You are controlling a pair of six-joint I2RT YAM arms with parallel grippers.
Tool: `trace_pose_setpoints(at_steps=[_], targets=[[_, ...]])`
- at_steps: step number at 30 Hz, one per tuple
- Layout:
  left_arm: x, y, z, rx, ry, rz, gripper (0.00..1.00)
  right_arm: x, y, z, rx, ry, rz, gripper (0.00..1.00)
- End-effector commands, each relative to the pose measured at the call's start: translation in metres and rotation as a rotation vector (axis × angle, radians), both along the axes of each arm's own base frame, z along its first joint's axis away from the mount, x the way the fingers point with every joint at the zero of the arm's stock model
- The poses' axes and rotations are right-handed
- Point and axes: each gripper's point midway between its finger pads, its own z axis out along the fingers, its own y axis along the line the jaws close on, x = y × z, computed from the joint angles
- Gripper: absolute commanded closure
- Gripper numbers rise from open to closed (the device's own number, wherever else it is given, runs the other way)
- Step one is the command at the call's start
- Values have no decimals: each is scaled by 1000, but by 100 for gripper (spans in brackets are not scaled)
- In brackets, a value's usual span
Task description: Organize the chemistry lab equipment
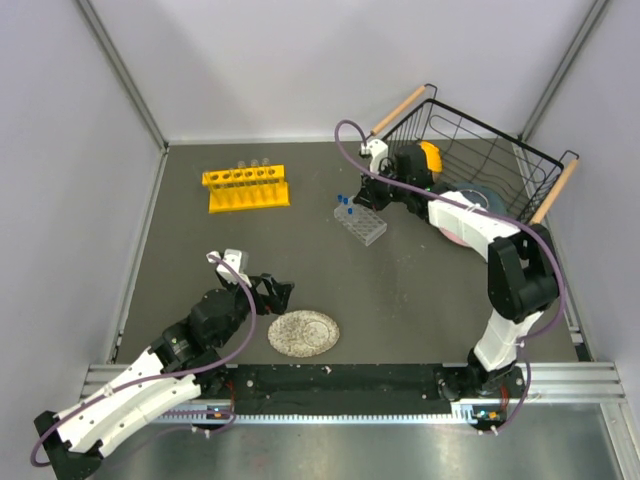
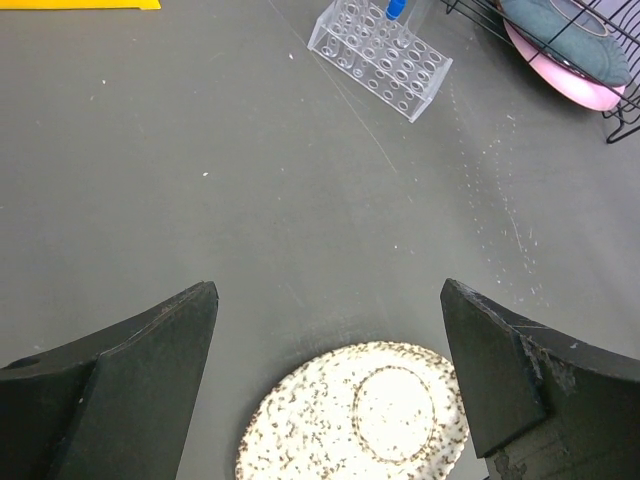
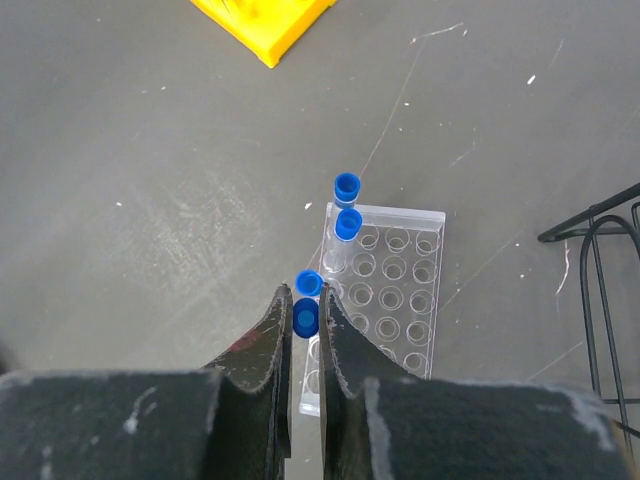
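I should lower my right gripper to the hole beside the nearest standing vial and let go of the held vial, because it still hangs above the grid rack.
My right gripper is shut on a blue-capped vial, held just above the left column of the clear plastic grid rack. Three more blue-capped vials stand in that column. In the top view the right gripper hangs over the grid rack. The yellow tube rack with clear test tubes stands at the back left; its corner shows in the right wrist view. My left gripper is open and empty, low over the mat beside the speckled plate. The left wrist view also shows the grid rack.
The round speckled plate lies near the front centre. A black wire basket with wooden handles stands at the back right, holding a pink plate and an orange item. The right arm stretches from the front right toward the basket.
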Motion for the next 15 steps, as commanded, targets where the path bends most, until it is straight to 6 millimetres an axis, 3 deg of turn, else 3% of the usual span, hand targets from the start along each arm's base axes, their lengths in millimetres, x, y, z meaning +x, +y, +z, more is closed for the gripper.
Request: trace_pose_setpoints(at_steps=[1,5,15], targets=[[5,3,12,-13,-28,29,1,19,13,23,37,-91,-17,97],[4,4,11,-12,-27,29,1,20,12,7,14,-65,-29,97],[5,8,15,3,-36,41,1,25,19,-6,16,-53,-17,97]])
